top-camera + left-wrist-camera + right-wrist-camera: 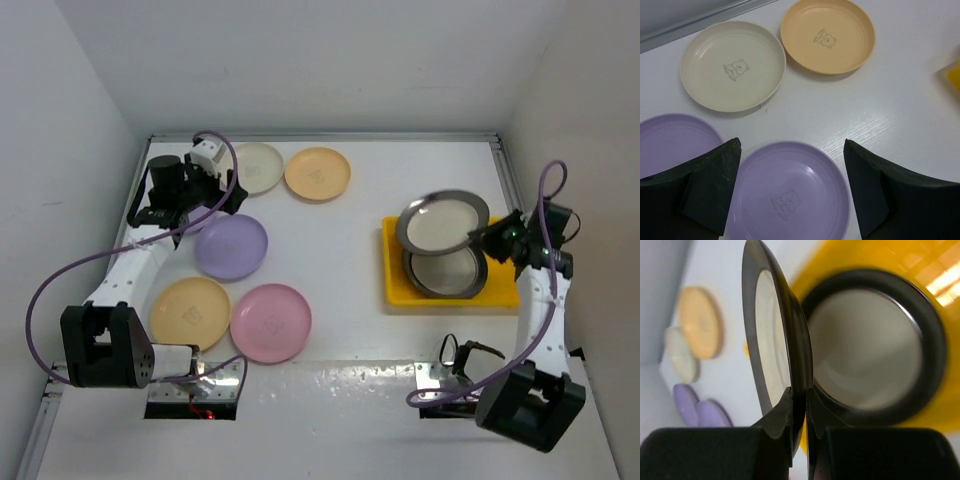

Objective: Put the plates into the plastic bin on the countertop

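Observation:
The held plate hangs tilted above the bin [395, 290]. Next, my right gripper will move down and slightly back to release it onto the second steel plate [447, 273].
My right gripper [490, 238] is shut on the rim of a dark-rimmed steel plate [443, 222] and holds it tilted over the yellow plastic bin [395, 290]. In the right wrist view the fingers [785, 412] pinch that plate's edge [775, 340]. A second steel plate [445, 272] lies flat in the bin and also shows in the right wrist view [875, 350]. My left gripper [225, 195] is open and empty above a lilac plate [790, 192]. A second lilac plate [675, 140] lies to its left.
On the white countertop [350, 240] lie a cream plate [258, 167], an orange plate [318, 173], an orange-yellow plate [190, 312] and a pink plate [271, 322]. White walls stand close on three sides. A raised metal edge [330, 136] runs along the back.

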Robot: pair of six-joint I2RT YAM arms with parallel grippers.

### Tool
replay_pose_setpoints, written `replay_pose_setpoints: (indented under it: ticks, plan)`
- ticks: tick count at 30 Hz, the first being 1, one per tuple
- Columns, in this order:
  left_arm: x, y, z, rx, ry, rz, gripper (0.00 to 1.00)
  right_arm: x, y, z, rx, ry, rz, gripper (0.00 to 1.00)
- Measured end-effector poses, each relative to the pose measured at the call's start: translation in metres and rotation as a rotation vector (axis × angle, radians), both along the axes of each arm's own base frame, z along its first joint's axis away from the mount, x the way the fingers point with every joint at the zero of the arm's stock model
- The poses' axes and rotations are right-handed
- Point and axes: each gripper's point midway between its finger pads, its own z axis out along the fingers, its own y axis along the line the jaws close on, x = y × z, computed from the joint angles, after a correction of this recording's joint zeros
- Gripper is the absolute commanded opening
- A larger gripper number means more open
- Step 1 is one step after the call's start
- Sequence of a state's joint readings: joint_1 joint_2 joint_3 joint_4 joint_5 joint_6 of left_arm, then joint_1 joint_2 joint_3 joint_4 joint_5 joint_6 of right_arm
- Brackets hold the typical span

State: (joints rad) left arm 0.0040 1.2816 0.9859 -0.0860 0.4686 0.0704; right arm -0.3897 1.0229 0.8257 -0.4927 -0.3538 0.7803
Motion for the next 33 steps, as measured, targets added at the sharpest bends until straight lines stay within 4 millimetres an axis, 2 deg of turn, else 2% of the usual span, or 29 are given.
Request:
replay_pose_setpoints:
  ticks: [1,5,8,12,13,14,16,18,19,21,23,25,27,28,30,31,32,33]
  plan:
    - [-0.001,-0.002,-0.003,-0.005,0.005,-0.006,0.85,-0.017,-0.007,-0.018,0.01,0.074,-0.055,0.0]
    - [0.0,-0.005,-0.004,-0.014,-0.004,-0.014,0.85,-0.055,-0.013,-0.054,0.05,0.207,-0.158,0.0]
    - [-0.001,-0.005,-0.007,-0.015,-0.008,-0.016,0.85,-0.071,-0.015,-0.07,0.058,0.246,-0.209,0.0]
    - [-0.006,-0.007,-0.015,-0.015,0.001,-0.02,0.85,-0.082,-0.023,-0.092,0.063,0.296,-0.264,0.0]
    - [-0.007,-0.007,-0.016,-0.014,0.002,-0.019,0.85,-0.083,-0.025,-0.095,0.06,0.307,-0.271,0.06]
    - [-0.007,-0.007,-0.015,-0.014,0.0,-0.019,0.85,-0.083,-0.026,-0.096,0.055,0.311,-0.275,0.33]
    - [-0.008,-0.007,-0.012,-0.012,-0.011,-0.017,0.85,-0.082,-0.03,-0.098,0.04,0.308,-0.276,0.69]
    - [-0.009,-0.007,-0.009,-0.011,-0.025,-0.015,0.85,-0.084,-0.032,-0.104,0.013,0.334,-0.26,0.87]
    - [-0.01,-0.007,-0.008,-0.01,-0.028,-0.015,0.87,-0.086,-0.032,-0.108,0.0,0.361,-0.244,0.89]
    - [-0.01,-0.007,-0.008,-0.01,-0.031,-0.01,0.88,-0.088,-0.035,-0.114,-0.036,0.433,-0.219,0.91]
    - [-0.01,-0.006,-0.01,-0.013,-0.025,-0.006,0.88,-0.084,-0.04,-0.111,-0.113,0.496,-0.189,0.92]
    - [-0.011,-0.005,-0.014,-0.013,-0.011,0.008,0.88,-0.075,-0.05,-0.099,-0.215,0.526,-0.171,0.92]
    - [-0.011,-0.002,-0.018,-0.012,0.005,0.028,0.88,-0.059,-0.055,-0.079,-0.322,0.515,-0.148,0.9]
    - [-0.011,0.0,-0.02,-0.013,0.016,0.042,0.88,-0.049,-0.059,-0.066,-0.383,0.493,-0.141,0.85]
    - [-0.012,0.003,-0.024,-0.017,0.041,0.069,0.88,-0.02,-0.048,-0.041,-0.441,0.417,-0.069,0.7]
    - [-0.013,0.005,-0.028,-0.018,0.059,0.082,0.88,-0.001,-0.037,-0.028,-0.466,0.375,-0.011,0.53]
    - [-0.013,0.008,-0.031,-0.019,0.078,0.095,0.88,0.02,-0.024,-0.016,-0.483,0.334,0.052,0.46]
    - [-0.012,0.009,-0.034,-0.021,0.093,0.105,0.88,0.048,-0.003,-0.002,-0.479,0.274,0.128,0.43]
